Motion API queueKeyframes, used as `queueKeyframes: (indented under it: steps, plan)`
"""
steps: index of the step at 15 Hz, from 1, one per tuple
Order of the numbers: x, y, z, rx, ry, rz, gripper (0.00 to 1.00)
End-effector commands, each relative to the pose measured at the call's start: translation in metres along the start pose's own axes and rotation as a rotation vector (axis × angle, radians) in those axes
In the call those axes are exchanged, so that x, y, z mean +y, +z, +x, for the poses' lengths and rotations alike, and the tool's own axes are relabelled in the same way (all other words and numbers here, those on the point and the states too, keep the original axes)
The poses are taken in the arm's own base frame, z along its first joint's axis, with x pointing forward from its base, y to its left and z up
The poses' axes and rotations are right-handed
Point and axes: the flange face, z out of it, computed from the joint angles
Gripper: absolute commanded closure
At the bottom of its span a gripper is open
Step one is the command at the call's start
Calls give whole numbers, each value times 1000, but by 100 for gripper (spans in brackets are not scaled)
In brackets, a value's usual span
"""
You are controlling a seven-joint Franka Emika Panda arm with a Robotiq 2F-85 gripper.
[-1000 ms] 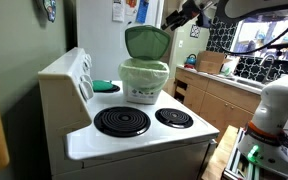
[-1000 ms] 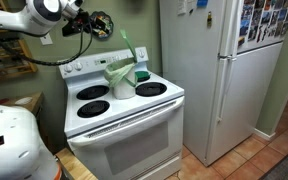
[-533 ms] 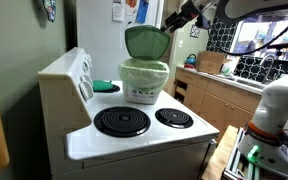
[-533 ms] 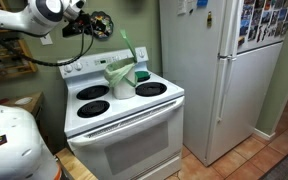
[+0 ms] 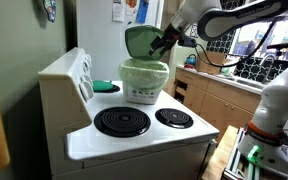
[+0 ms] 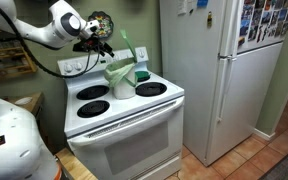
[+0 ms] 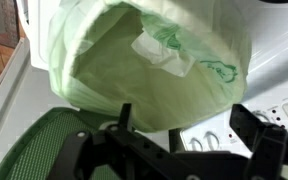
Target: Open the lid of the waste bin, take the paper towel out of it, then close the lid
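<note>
The bin's top is open under the raised lid, so my gripper needs to go down into the pale green liner onto the paper towel.
The waste bin stands between the burners of the white stove, whitish with a pale green liner. Its dark green lid is raised upright behind the rim. In the wrist view I look down into the liner, where a white piece, the paper towel, lies inside. My gripper hangs open just above the bin's mouth, beside the raised lid, with nothing between its fingers.
A flat bright-green object lies on the stove beside the bin. The stove's control panel rises behind the burners. A white fridge stands next to the stove; wooden cabinets are beyond.
The arm has swung down and in toward the bin; the gripper now hangs by the raised lid over the opening. Bin and lid have not moved.
</note>
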Motion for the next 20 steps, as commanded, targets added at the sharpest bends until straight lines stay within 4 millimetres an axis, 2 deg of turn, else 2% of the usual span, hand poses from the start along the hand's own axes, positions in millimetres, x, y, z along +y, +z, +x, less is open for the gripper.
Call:
queueKeyframes:
  steps: [1,8,11,12,15,17,18,20]
  plan:
    - [1,42,18,-56,135,2,0]
    - [6,104,22,-177,294,-77,1]
    - [0,120,27,-210,347,-26,10]
    - [-3,125,27,-217,356,-8,6]
    - [-8,136,28,-233,369,21,7]
    - [-11,142,27,-238,382,45,17]
    - [-12,145,26,-237,386,49,32]
    - [-12,149,25,-234,392,57,53]
